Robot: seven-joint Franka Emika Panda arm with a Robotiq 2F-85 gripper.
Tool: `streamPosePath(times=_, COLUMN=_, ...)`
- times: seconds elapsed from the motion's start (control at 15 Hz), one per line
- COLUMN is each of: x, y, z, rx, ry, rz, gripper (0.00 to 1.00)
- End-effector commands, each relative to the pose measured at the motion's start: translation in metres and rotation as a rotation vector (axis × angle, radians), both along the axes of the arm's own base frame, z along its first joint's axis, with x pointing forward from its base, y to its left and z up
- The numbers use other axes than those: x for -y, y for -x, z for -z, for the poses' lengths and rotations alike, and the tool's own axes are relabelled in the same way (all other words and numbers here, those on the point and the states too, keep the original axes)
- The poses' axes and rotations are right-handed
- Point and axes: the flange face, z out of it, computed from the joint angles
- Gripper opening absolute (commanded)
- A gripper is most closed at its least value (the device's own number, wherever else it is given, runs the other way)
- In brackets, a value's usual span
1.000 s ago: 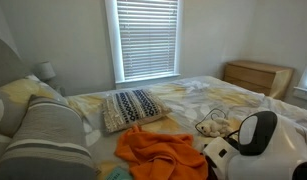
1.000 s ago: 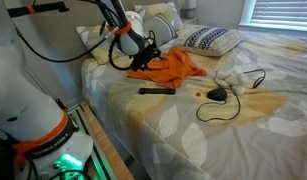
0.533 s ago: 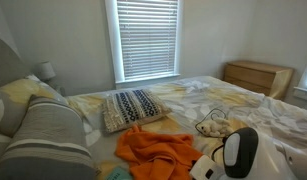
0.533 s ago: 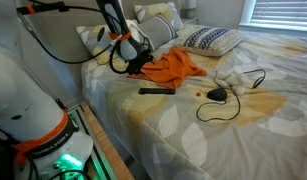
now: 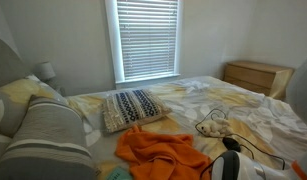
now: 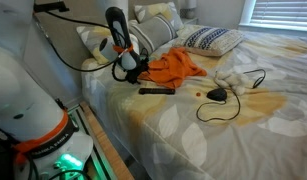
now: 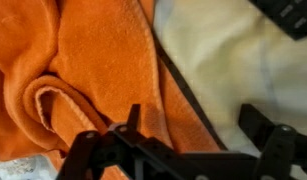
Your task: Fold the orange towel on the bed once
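Observation:
With one open finger out over bare sheet, I should shift my gripper next, away from the black remote, further over the towel (image 5: 161, 153), then close on its edge (image 5: 205, 168).
The orange towel (image 5: 161, 153) lies crumpled on the bed; it also shows in an exterior view (image 6: 174, 67) and fills the left of the wrist view (image 7: 83, 70). My gripper (image 6: 133, 70) hangs low at the towel's near edge. In the wrist view its two dark fingers (image 7: 198, 135) are spread apart, straddling the towel's edge, with nothing clamped between them. In an exterior view the arm (image 5: 231, 160) shows at the bottom edge beside the towel.
A patterned pillow (image 5: 133, 108) and grey pillows (image 5: 43, 135) lie near the head of the bed. A black remote (image 6: 157, 90), a black mouse with cable (image 6: 217, 95) and a white plush toy lie on the sheet. A wooden dresser (image 5: 257, 77) stands by the window.
The arm has come down and moved toward the near edge of the towel; in an exterior view it has dropped mostly out of frame. The towel has not moved.

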Motion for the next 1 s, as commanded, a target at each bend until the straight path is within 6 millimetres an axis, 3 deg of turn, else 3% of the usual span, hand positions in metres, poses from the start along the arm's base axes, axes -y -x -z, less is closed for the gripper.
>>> streamPosePath(times=0.0, x=0.001, y=-0.011, z=0.023, rx=0.031, ry=0.093, rz=-0.077, gripper=1.0)
streamPosePath(times=0.8, x=0.01, y=-0.039, z=0.01, rx=0.171, ry=0.16, rz=-0.08, gripper=1.0)
streamPosePath(times=0.93, x=0.012, y=-0.046, z=0.01, rx=0.203, ry=0.171, rz=-0.071, gripper=0.75)
